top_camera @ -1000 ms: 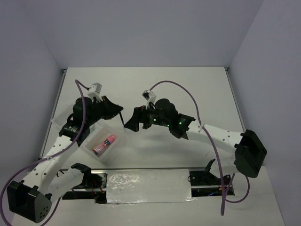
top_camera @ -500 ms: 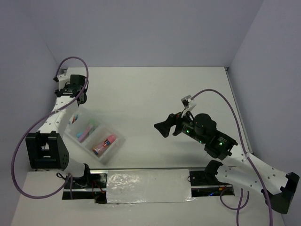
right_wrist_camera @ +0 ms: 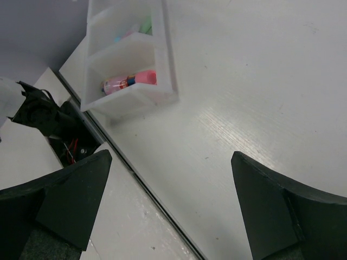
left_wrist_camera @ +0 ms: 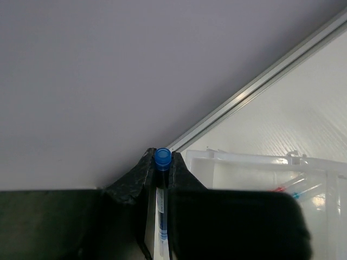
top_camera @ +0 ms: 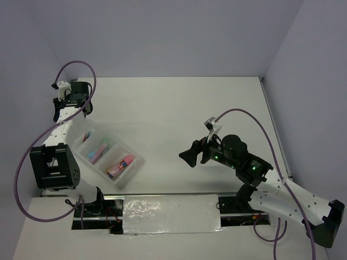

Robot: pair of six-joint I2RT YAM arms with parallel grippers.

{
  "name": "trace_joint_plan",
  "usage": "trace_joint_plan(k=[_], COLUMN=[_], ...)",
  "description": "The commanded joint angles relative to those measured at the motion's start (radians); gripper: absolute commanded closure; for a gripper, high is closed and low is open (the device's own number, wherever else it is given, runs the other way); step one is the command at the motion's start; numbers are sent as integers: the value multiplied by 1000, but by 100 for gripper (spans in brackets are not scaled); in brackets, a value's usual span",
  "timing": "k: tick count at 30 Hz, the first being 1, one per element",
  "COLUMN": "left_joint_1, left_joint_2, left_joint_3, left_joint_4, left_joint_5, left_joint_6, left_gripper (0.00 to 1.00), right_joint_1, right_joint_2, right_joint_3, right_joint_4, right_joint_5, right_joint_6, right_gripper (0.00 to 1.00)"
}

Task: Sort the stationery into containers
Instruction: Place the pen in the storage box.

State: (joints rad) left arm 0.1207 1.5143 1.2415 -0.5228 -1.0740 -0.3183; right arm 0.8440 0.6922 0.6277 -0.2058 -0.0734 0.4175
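Observation:
The left gripper should move down slightly over the tray's far section [left_wrist_camera: 260, 176] and let go of the thin blue pen [left_wrist_camera: 162, 160] there, since other pens already lie inside that section.
My left gripper [top_camera: 56, 112] is raised at the far left by the wall, above the tray's far end. It is shut on a thin blue pen [left_wrist_camera: 162, 160] whose blue cap sticks out between the fingertips; I cannot make the pen out in the top view. The clear three-compartment tray [top_camera: 139, 161] lies at the left. It holds pens in the far compartment [left_wrist_camera: 287, 189], highlighters [top_camera: 98, 151] in the middle and the pink tube [top_camera: 121, 166] in the near one. My right gripper [top_camera: 188, 157] is open and empty, held above the table right of the tray [right_wrist_camera: 168, 95].
A metal rail [left_wrist_camera: 260, 81] runs along the table's left edge by the wall. The near table edge with a dark gap and wiring [right_wrist_camera: 59, 124] lies below the right gripper. The pink tube also shows in the right wrist view [right_wrist_camera: 130, 81].
Both grippers were close together above the tray's right side. The left arm has swung up to the far left. The right arm has drawn back to the right.

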Motion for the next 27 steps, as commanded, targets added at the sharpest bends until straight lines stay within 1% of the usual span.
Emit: trace_joint_plan(k=[1,3,4,6,8,15,17,18,19,20,23,24,27], left_joint_1=[25,31,36,48,51,65,65,65,65,65,62,62,54], left_joint_2=[55,64,70,78,90,81,98,98,112,124,126,115,78], left_joint_3=[27,10,6,-8,-1,-27,-30,-30,-30,-24,-20,-24,-34], left_joint_4=[21,58,63,90,83,124,129,129,121,113,92,90,90], left_joint_5=[-20,3,40,81,123,200,215,215,215,215,210,200,200], left_joint_6=[-10,2,-2,4,-2,-1,1,1,-4,-7,-19,-24,-27], left_gripper=[97,94,90,85,80,76,71,71,63,53,37,27,19], right_joint_1=[-3,-2,-3,-5,-2,0,-3,0,0,0,-2,0,-2], right_joint_2=[-10,-17,-26,-33,-33,-48,-59,-65,-68,-77,-86,-88,-89], right_joint_3=[10,12,10,12,23,35,35,33,35,36,47,50,63], right_joint_4=[-4,-12,-7,-9,-18,-27,-41,-41,-50,-53,-76,-83,-93], right_joint_5=[-16,-14,-14,-17,-20,-29,-23,-23,-19,-14,1,4,9], right_joint_6=[-29,-26,-20,-14,-10,15,20,20,18,15,7,1,-8], right_gripper=[0,0,0,0,0,0,0,0,0,0,0,0,0])
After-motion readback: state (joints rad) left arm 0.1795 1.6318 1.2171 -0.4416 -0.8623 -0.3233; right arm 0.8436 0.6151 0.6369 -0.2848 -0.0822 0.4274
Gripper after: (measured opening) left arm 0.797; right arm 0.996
